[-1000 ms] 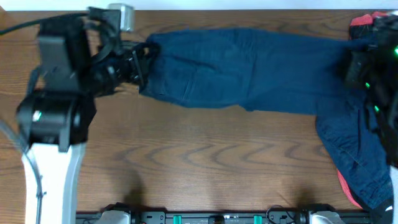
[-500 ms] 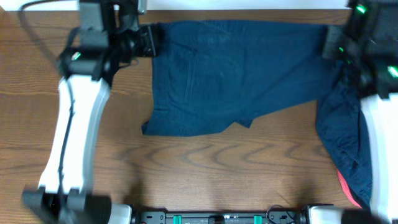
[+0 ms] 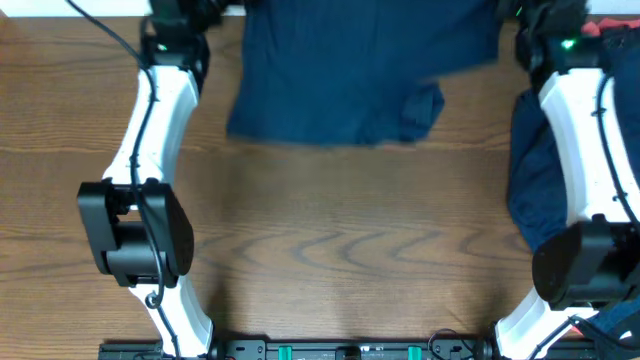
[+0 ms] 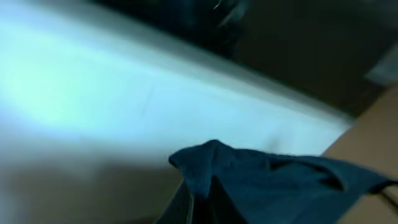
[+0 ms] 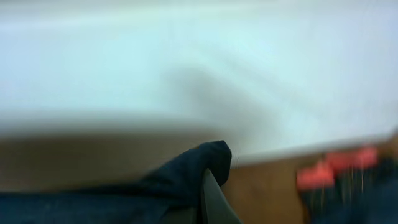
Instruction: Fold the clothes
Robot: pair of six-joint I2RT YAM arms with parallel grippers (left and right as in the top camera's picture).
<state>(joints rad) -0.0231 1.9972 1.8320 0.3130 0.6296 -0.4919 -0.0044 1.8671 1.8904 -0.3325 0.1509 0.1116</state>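
My left gripper draws back and down toward the bare wood next and releases the garment's corner, because the garment still hangs stretched between my grippers.
A dark navy-blue shorts-like garment (image 3: pixel 350 70) hangs stretched between my two grippers at the far edge of the table, its lower hem over the wood. My left gripper (image 3: pixel 215 8) is shut on its left corner, which bunches between the fingers in the left wrist view (image 4: pixel 205 180). My right gripper (image 3: pixel 515 10) is shut on its right corner, seen pinched in the right wrist view (image 5: pixel 205 168). More navy clothes (image 3: pixel 540 170) lie piled at the right edge, partly hidden by my right arm.
A red cloth (image 3: pixel 610 25) lies at the far right corner and shows as a red blur in the right wrist view (image 5: pixel 336 165). The wooden table (image 3: pixel 330 250) stretches toward the front. A pale wall fills the background of both wrist views.
Both grippers have moved toward the far edge and lowered the garment. It went from hanging spread over the table to hanging with only its lower part over the wood.
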